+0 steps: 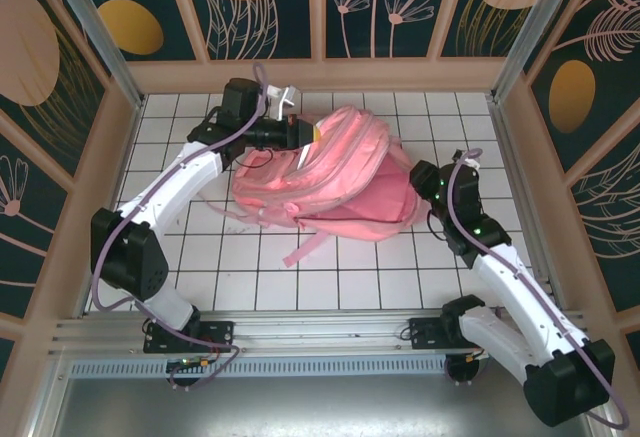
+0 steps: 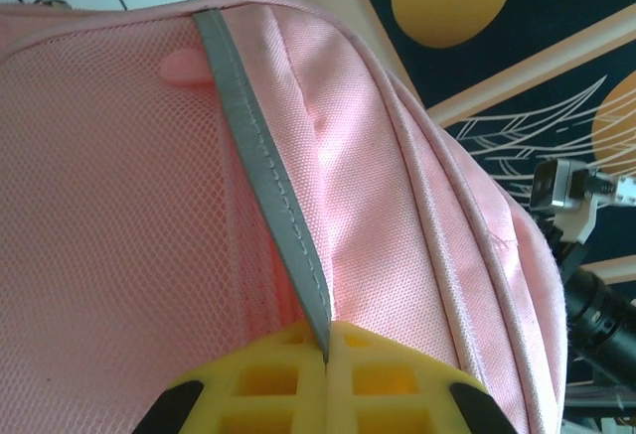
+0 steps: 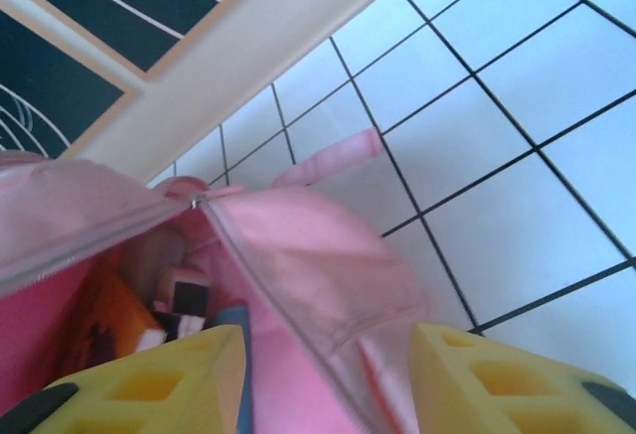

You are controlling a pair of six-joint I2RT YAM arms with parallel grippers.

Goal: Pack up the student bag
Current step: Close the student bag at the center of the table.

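Note:
The bag's front is held up and its opening gapes, so I will lower my left gripper with the grey reflective strip, back toward my base, and release it once the front is down.
The student bag [image 1: 335, 172], a big pink backpack, lies on its side in the middle of the white tiled table. My left gripper [image 1: 305, 134] is over the bag's middle, toward the back, its yellow fingers shut [image 2: 326, 355] on the grey reflective strip [image 2: 263, 176] beside a mesh pocket. My right gripper [image 1: 418, 179] is at the bag's right end. Its jaws [image 3: 328, 366] stand apart astride the pink zip edge of the bag's open mouth [image 3: 318, 255], not pinching it. Inside the opening I see an orange book [image 3: 109, 325] and other packed things, partly hidden.
A loose pink strap [image 1: 305, 247] trails from the bag toward the near side, and another strap end [image 3: 328, 161] lies on the tiles. The wooden back wall [image 1: 320, 75] runs close behind the bag. Bare tiles [image 1: 250, 277] lie in front.

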